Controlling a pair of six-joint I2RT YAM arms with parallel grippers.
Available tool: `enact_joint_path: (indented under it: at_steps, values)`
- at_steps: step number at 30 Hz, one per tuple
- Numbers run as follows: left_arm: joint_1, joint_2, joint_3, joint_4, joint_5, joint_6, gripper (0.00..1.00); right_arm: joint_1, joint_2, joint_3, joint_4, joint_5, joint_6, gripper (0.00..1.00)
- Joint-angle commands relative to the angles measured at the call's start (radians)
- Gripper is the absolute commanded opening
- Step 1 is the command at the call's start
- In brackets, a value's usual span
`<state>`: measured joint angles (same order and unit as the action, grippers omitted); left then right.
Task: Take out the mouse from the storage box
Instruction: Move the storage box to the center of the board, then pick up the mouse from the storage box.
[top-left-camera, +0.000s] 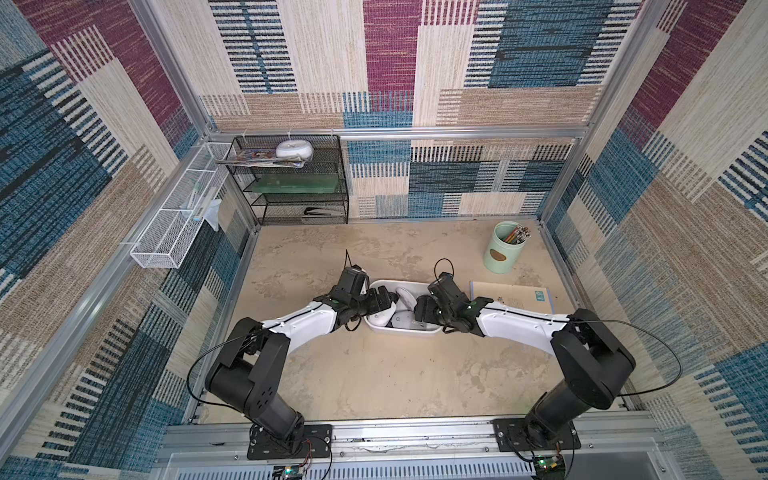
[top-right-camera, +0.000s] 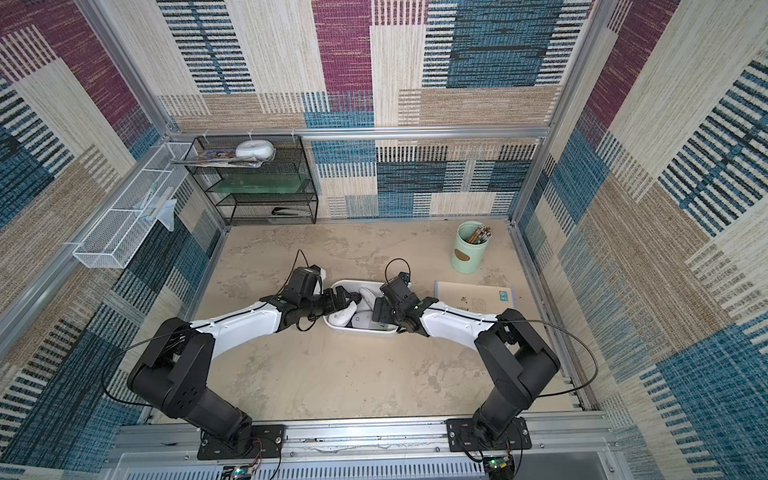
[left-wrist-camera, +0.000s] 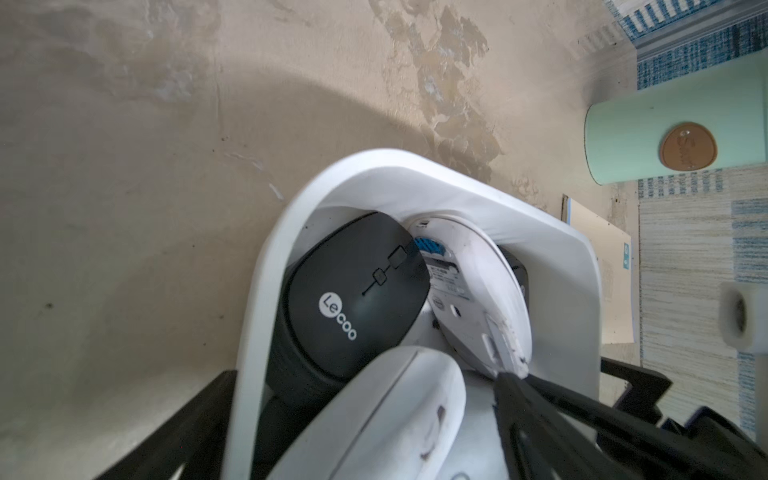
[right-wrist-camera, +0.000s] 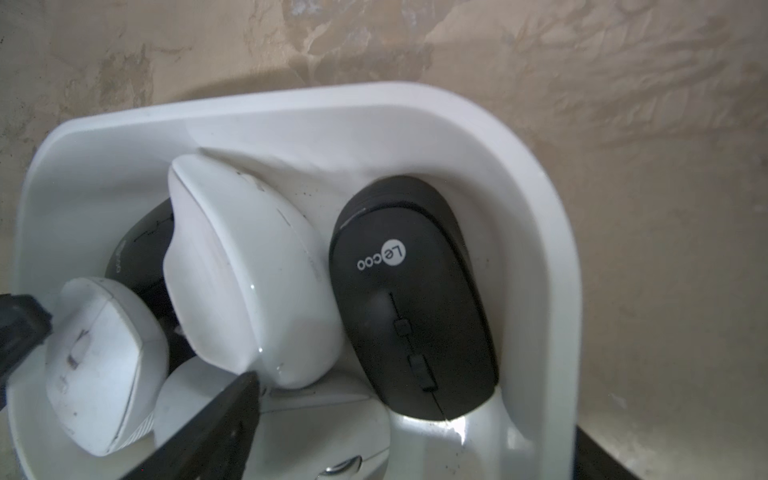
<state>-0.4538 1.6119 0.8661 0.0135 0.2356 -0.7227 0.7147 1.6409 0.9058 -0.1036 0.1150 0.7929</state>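
The tipped white mouse (top-left-camera: 405, 298) (right-wrist-camera: 252, 272) lies outward of my right gripper. Next, it lifts the finger outside the box's rim clear, then turns and lowers outward astride the mouse.
The white storage box (top-left-camera: 399, 331) (top-right-camera: 360, 330) sits mid-table with several mice inside. A black Lecoo mouse (left-wrist-camera: 353, 291) (right-wrist-camera: 411, 299) lies against one wall, beside a white mouse (right-wrist-camera: 245, 274) tipped on its side. My left gripper (left-wrist-camera: 365, 419) (top-left-camera: 384, 305) is open. Another white mouse (left-wrist-camera: 386, 415) lies between its fingers, and one finger (left-wrist-camera: 195, 419) is outside the box wall. My right gripper (right-wrist-camera: 403, 457) (top-left-camera: 419, 311) is open at the opposite end. One finger (right-wrist-camera: 208, 428) is among the mice and the other is outside the rim (right-wrist-camera: 291, 104).
A mint-green pencil cup (top-left-camera: 503, 249) stands at the back right. A tan notebook (top-left-camera: 515, 297) lies just right of the box. At the back left are a black wire shelf (top-left-camera: 299, 178) and, on the left wall, a white mesh basket (top-left-camera: 178, 216).
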Motion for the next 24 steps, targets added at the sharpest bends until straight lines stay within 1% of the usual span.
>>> enact_joint_path:
  at_steps: [1, 2, 4, 7, 9, 11, 14, 15, 18, 21, 24]
  values:
    - [0.011, 0.015, 0.026, 0.062, 0.129, -0.007, 0.98, -0.014, 0.020, 0.017, 0.113, -0.114, -0.040, 0.98]
    - [0.016, 0.018, 0.030, 0.051, 0.131, -0.007, 0.98, -0.021, 0.018, 0.015, 0.107, -0.110, -0.044, 1.00]
    - [0.032, 0.004, 0.019, 0.033, 0.134, -0.016, 0.98, -0.036, 0.006, 0.012, 0.078, -0.089, -0.056, 0.99]
    - [0.050, -0.078, -0.023, -0.025, 0.094, -0.002, 0.99, -0.047, -0.034, 0.014, -0.008, -0.008, -0.096, 0.99]
    - [0.052, -0.166, -0.046, -0.135, 0.017, 0.044, 1.00, -0.047, -0.062, 0.037, -0.101, 0.045, -0.143, 1.00]
    - [0.052, -0.274, -0.081, -0.215, -0.048, 0.094, 1.00, -0.045, -0.077, 0.068, -0.174, 0.069, -0.194, 1.00]
    - [0.048, -0.453, -0.169, -0.282, -0.131, 0.134, 1.00, -0.029, -0.087, 0.115, -0.219, 0.059, -0.301, 0.99]
    - [0.047, -0.519, -0.212, -0.272, -0.142, 0.135, 1.00, -0.018, -0.081, 0.136, -0.227, 0.060, -0.325, 0.98]
    - [0.046, -0.661, -0.314, -0.230, -0.155, 0.144, 1.00, 0.014, -0.031, 0.207, -0.249, 0.066, -0.385, 0.97]
    - [0.046, -0.745, -0.367, -0.224, -0.201, 0.175, 1.00, 0.040, 0.041, 0.297, -0.276, 0.077, -0.427, 0.95]
    - [0.047, -0.780, -0.397, -0.191, -0.208, 0.195, 1.00, 0.046, 0.116, 0.376, -0.303, 0.082, -0.445, 0.91]
